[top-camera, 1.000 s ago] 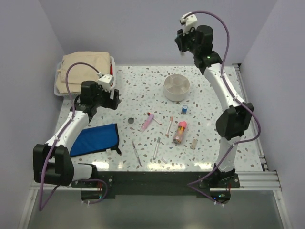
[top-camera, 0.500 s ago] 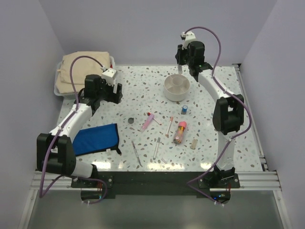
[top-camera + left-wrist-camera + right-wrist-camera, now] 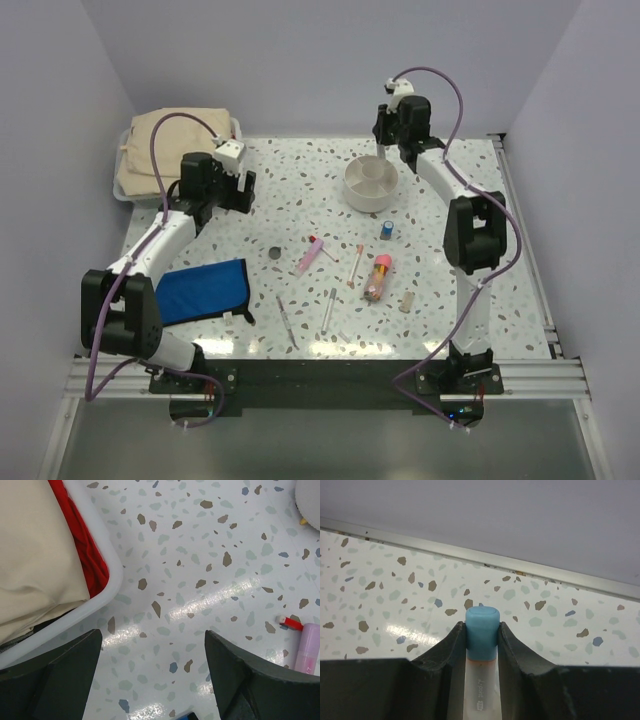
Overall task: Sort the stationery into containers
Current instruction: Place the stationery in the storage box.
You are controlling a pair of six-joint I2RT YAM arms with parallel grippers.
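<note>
The pink marker's purple cap lies below my left gripper, to its right in the top view, so I need to move across the table and down onto it.
My right gripper is shut on a blue-capped stick, white-bodied, cap outward. In the top view this gripper hangs at the far rim of the round white cup. My left gripper is open and empty over bare table beside the white bin; the top view shows it right of the bin. Loose on the table lie a pink marker, a red-tipped pen, a pink-red tube, a beige eraser, a short blue jar and two silver pens.
The bin holds a folded beige cloth over something red. A flat blue pouch lies front left. A small dark disc sits mid-table. The pink marker shows at the left wrist view's right edge. Walls close in on three sides.
My right arm has come down from high above the table to the cup's far rim, still holding the stick. My left gripper has shifted a little farther back.
</note>
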